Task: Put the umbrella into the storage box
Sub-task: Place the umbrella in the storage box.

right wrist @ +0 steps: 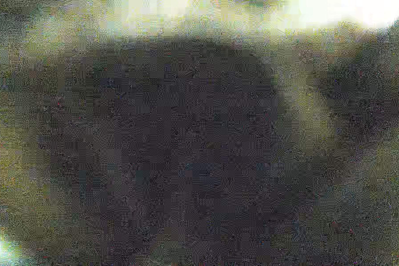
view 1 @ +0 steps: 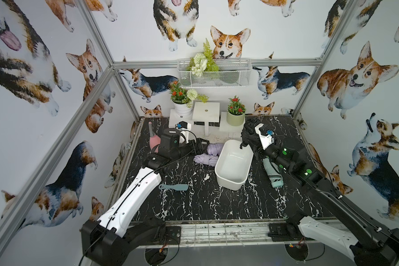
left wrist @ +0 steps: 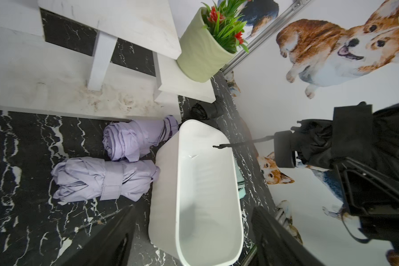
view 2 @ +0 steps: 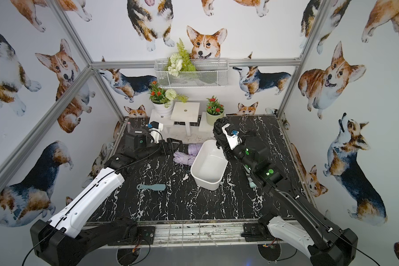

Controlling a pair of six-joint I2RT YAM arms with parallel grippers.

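Note:
My right gripper is above the storage box's empty bottom, which lies toward the lilac umbrellas, and should move down across to it and release the black umbrella point(view 1: 245, 137).
The white storage box point(view 1: 230, 182) point(view 2: 205, 182) point(left wrist: 164, 184) stands open and empty mid-table. My right gripper point(view 1: 253, 131) point(left wrist: 316, 140) is raised over its far right corner, shut on a bunched black umbrella point(view 1: 245, 137) point(view 2: 218, 133) point(left wrist: 389, 129). The umbrella's strap point(left wrist: 240, 145) dangles above the box. Two folded lilac umbrellas point(view 1: 213, 148) point(left wrist: 106, 179) lie against the box's left side. My left gripper point(view 1: 202, 144) point(view 2: 173, 144) point(left wrist: 194, 232) hovers open just left of them, holding nothing. The right wrist view is only dark noise.
A mint folded umbrella point(view 1: 272, 175) lies right of the box under my right arm. White stands point(view 1: 206, 112) with potted plants point(view 1: 235, 118) line the back. A teal flat tool point(view 1: 173, 187) lies near the front left, a pink item point(view 1: 153, 141) at back left.

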